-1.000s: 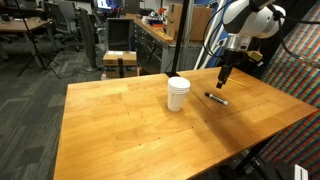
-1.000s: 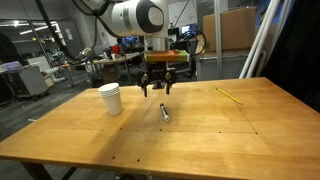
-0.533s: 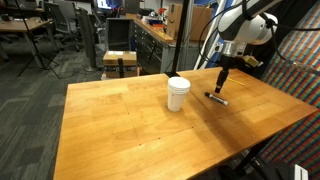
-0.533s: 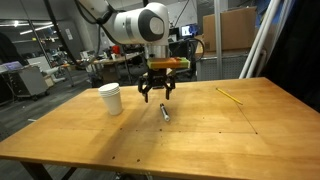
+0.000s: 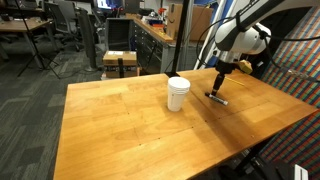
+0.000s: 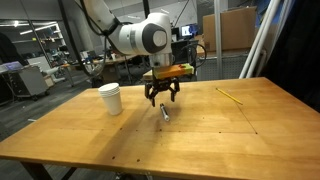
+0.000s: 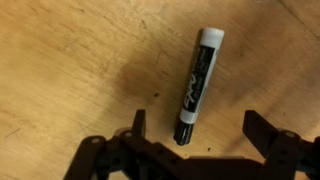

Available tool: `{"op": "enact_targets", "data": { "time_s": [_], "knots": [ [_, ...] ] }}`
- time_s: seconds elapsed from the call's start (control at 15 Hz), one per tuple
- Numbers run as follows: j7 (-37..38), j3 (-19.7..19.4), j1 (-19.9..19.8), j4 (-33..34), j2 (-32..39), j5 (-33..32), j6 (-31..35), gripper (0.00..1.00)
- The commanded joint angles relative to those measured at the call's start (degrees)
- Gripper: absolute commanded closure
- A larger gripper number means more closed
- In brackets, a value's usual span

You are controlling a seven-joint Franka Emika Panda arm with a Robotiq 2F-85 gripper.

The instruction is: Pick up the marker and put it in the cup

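Note:
The marker's black end (image 6: 163,107) (image 7: 185,128) is below my gripper, between its two fingers. My open gripper needs to move down onto that end next and close its fingers around it.
The marker (image 7: 196,85), black with a white end, lies flat on the wooden table. It also shows in both exterior views (image 5: 217,98) (image 6: 164,112). My gripper (image 7: 198,128) is open and hangs just above the marker, one finger on each side of its black end, not touching it. In both exterior views the gripper (image 5: 220,85) (image 6: 163,99) is low over the marker. The white paper cup (image 5: 178,94) (image 6: 110,98) stands upright on the table, apart from the marker, and is out of the wrist view.
A thin pale yellowish stick (image 6: 232,95) lies on the table beyond the marker. The wooden table (image 5: 130,130) is large, with wide free space around the marker. Chairs, desks and a cardboard box (image 6: 228,28) stand behind it.
My gripper has come down toward the marker and stays open. The marker and the cup have not moved.

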Motion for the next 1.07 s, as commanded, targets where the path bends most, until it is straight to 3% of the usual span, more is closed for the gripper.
{"op": "enact_targets", "data": {
  "time_s": [0.0, 0.73, 0.8, 0.87, 1.0],
  "knots": [
    [-0.1, 1.5, -1.0, -1.4, 0.5, -0.7, 7.2, 0.00],
    [-0.8, 3.3, -3.4, -5.4, 1.5, 1.1, 12.8, 0.00],
    [-0.7, 3.2, -3.6, -5.7, 1.6, 1.1, 13.0, 0.05],
    [-0.5, 3.3, -3.7, -5.7, 1.5, 1.1, 13.3, 0.25],
    [-0.2, 3.4, -3.8, -5.7, 1.5, 1.1, 13.4, 0.30]
  ]
}}
